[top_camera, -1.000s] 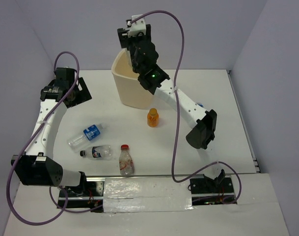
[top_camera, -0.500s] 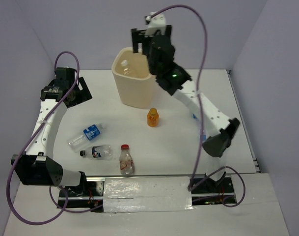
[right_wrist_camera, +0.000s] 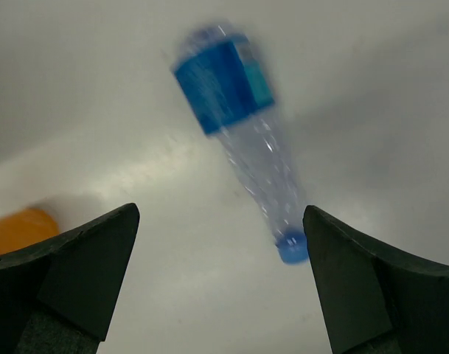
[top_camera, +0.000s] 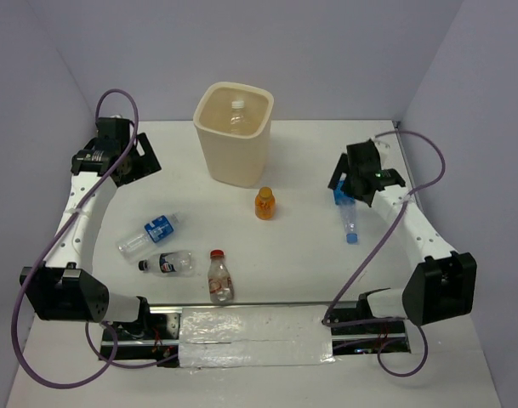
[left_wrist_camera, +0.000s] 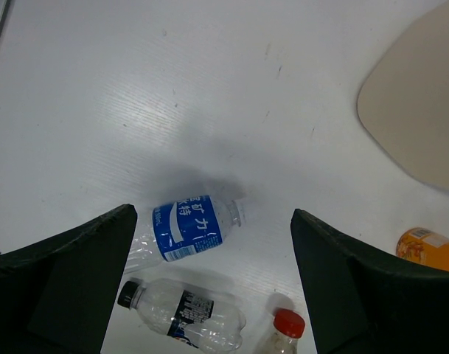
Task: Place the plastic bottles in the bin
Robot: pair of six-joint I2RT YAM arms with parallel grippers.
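Note:
My right gripper lowers its open fingers around the blue-label bottle's clear part between label and cap (top_camera: 348, 217) (right_wrist_camera: 261, 166) next, where it narrows, since that part lies below.
The cream bin (top_camera: 234, 136) stands at the back centre with a clear plain bottle (top_camera: 236, 115) inside. An orange bottle (top_camera: 264, 204) stands in front of it. A blue-label bottle (top_camera: 148, 234), a black-capped bottle (top_camera: 167, 263) and a red-capped bottle (top_camera: 217, 275) lie at the front left; all three show in the left wrist view (left_wrist_camera: 187, 228). Another blue-label bottle (top_camera: 349, 216) lies at the right, under my right gripper (top_camera: 354, 183), which is open and empty above it (right_wrist_camera: 246, 140). My left gripper (top_camera: 127, 157) is open and empty, high at the left.
The bin's corner (left_wrist_camera: 416, 118) and the orange bottle (left_wrist_camera: 430, 249) show at the right of the left wrist view. Grey walls close the table at the back and sides. A taped strip (top_camera: 254, 327) runs along the near edge.
My right arm has swung from over the bin down to the right, above the blue-label bottle there. The plain bottle now lies in the bin. The left arm has not moved.

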